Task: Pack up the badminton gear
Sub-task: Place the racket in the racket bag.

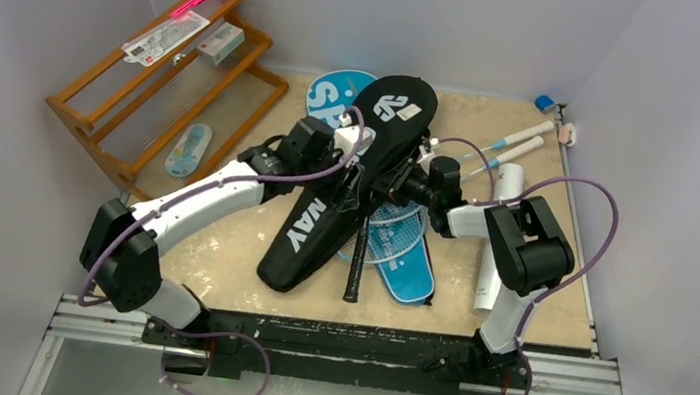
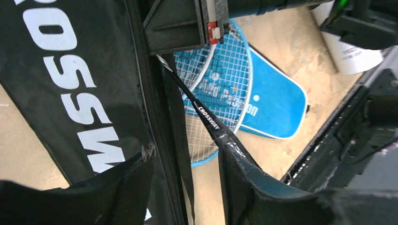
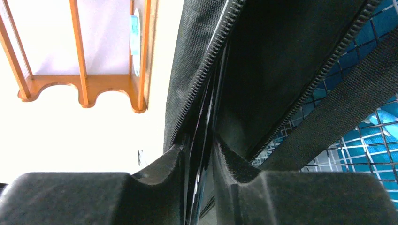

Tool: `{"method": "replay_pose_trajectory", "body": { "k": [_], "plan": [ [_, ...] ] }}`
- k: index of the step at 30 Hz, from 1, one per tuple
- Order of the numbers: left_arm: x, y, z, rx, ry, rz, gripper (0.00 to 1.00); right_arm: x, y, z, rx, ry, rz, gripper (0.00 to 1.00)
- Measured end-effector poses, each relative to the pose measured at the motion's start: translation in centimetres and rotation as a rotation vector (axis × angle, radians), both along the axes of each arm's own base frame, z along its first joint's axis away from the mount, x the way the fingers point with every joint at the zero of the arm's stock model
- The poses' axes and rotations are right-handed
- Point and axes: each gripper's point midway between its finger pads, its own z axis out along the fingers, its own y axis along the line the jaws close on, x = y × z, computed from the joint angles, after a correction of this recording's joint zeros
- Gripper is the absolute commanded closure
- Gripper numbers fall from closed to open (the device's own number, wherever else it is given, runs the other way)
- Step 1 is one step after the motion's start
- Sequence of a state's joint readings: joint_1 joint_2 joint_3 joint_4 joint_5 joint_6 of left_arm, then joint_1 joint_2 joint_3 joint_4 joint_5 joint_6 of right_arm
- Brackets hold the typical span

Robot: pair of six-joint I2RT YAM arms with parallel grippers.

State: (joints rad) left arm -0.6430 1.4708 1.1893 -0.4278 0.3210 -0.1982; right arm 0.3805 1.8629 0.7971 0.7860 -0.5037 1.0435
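My left gripper shifts away from the black racket's stem next, then lowers onto the black cover's open zipper edge [image 1: 352, 214] [image 2: 166, 152].
The black "CROSSWAY" cover [image 1: 324, 214] lies diagonally across the middle of the table, over a blue "SPORT" cover [image 1: 333, 95]. My left gripper [image 1: 359, 158] is open in the left wrist view [image 2: 187, 176], with the cover's zipper edge [image 2: 162, 140] in the gap. The black racket shaft [image 2: 206, 117] runs against its right fingertip. My right gripper [image 1: 406, 186] stands narrowly open [image 3: 199, 161] astride a glossy black rim at the cover's zipper opening [image 3: 206, 70]. A light-blue racket [image 2: 216, 84] rests on a second blue cover [image 1: 410, 265]. The white tube [image 1: 495, 256] lies to the right.
A wooden rack [image 1: 168, 85] stands at the back left with small packaged items and a pink stick [image 1: 181, 21]. Two light-blue racket handles [image 1: 519, 143] point to the back right corner. The black racket's grip [image 1: 353, 277] reaches toward the near edge.
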Motion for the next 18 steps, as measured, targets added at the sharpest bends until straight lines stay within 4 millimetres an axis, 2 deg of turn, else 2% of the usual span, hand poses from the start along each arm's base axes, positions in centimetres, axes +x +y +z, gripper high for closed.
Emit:
{"method": "replay_pose_trajectory", "body": {
  "k": [3,6,13,18],
  "plan": [
    [-0.2,0.0,-1.2,0.077,-0.021,0.011,0.37,-0.1,0.0,-0.1,-0.004,0.009,0.0,0.8],
    [-0.3,0.1,-3.0,0.159,-0.027,0.018,0.34,-0.3,0.0,-0.5,-0.009,0.024,0.003,0.81],
    [0.3,1.4,-8.0,0.355,0.001,0.067,0.31,-0.6,0.1,-0.8,-0.015,0.039,0.009,0.82],
    [1.0,2.5,-9.8,0.445,0.009,0.107,0.3,-0.8,0.2,-1.0,-0.019,0.046,0.011,0.83]
  ]
}}
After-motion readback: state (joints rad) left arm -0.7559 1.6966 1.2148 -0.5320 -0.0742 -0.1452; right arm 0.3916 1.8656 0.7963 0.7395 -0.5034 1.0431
